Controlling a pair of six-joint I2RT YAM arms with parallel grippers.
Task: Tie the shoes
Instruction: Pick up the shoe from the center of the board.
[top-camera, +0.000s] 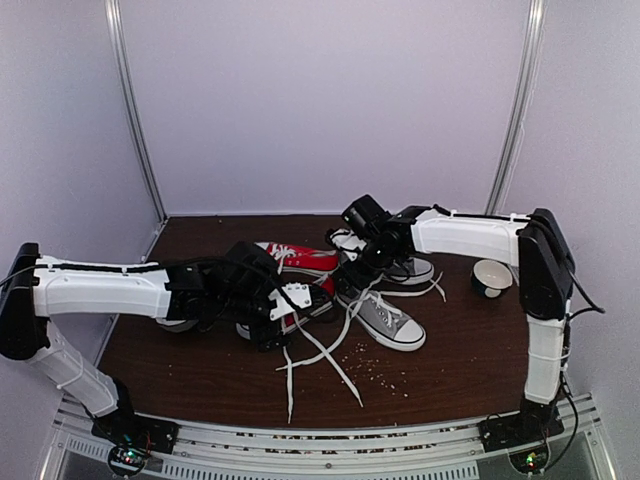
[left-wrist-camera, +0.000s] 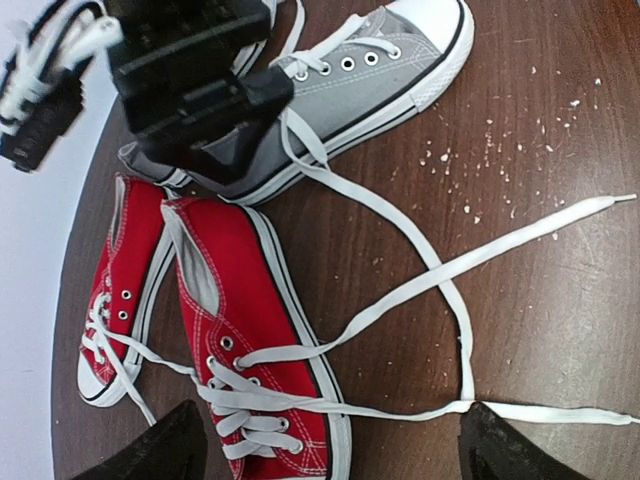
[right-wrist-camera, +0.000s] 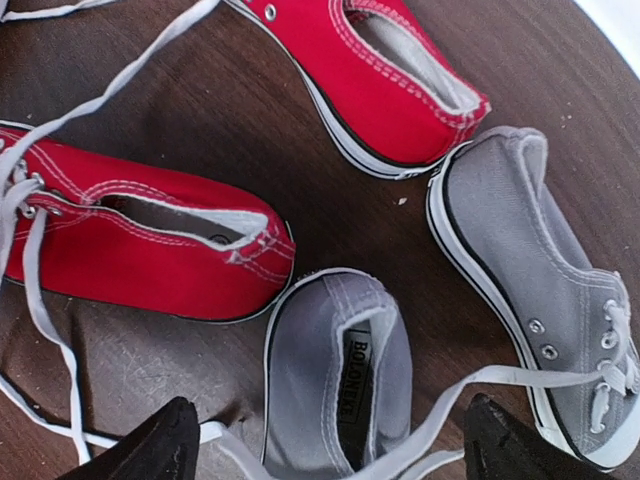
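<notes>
The near grey sneaker's heel (right-wrist-camera: 320, 380) opening is between the open fingers of my right gripper. Next, I will lower them onto the sneaker's side rim and then close.
Two grey sneakers lie right of centre on the brown table: the near one (top-camera: 388, 316) has its white laces (top-camera: 325, 352) trailing loose toward the front, and the far one (top-camera: 408, 268) lies behind it. My left gripper (top-camera: 272, 318) is open over the red shoes. In the left wrist view its open gripper (left-wrist-camera: 335, 455) straddles a red shoe's laces (left-wrist-camera: 400, 295), with the grey sneaker (left-wrist-camera: 350, 90) beyond. My right gripper (top-camera: 362, 260) is open above the grey pair. In the right wrist view its gripper (right-wrist-camera: 330, 450) spans one grey sneaker's heel (right-wrist-camera: 320, 380), and the other grey sneaker (right-wrist-camera: 530, 280) lies to the right.
Two red sneakers (top-camera: 300, 262) with untied white laces lie left of the grey pair, also seen from the right wrist (right-wrist-camera: 150, 240). A small bowl (top-camera: 491, 277) stands at the right. Crumbs (top-camera: 375, 365) dot the table front. White walls enclose the back and sides.
</notes>
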